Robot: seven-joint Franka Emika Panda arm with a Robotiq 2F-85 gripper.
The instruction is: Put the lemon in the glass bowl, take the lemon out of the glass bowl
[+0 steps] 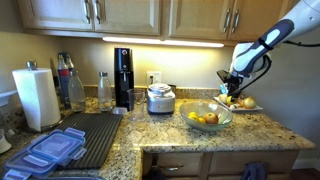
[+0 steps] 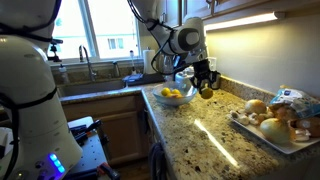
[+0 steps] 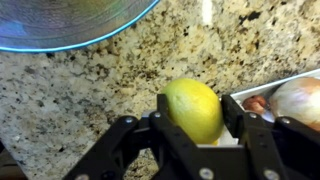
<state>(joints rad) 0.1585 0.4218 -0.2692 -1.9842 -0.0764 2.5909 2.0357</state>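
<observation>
My gripper still holds the lemon above the counter, so next I should move straight down to the bare granite between bowl (image 1: 226, 120) and tray to release it.
My gripper (image 3: 196, 106) is shut on a yellow lemon (image 3: 190, 112) and holds it above the granite counter. It sits between the glass bowl (image 3: 60, 25) and a white tray (image 3: 285, 82). In both exterior views the gripper (image 1: 232, 90) (image 2: 205, 78) hangs just beside the bowl (image 1: 226, 120) (image 2: 160, 100), on the tray's side. The held lemon shows under the fingers in an exterior view (image 2: 206, 92). The bowl holds other yellow fruit (image 1: 203, 118).
The white tray (image 2: 262, 140) holds onions and other produce. A silver cooker (image 1: 160, 99), a black soda maker (image 1: 123, 78), bottles (image 1: 75, 88), a paper towel roll (image 1: 36, 97) and a dish mat with containers (image 1: 85, 138) stand along the counter. A sink (image 2: 100, 78) lies beyond the bowl.
</observation>
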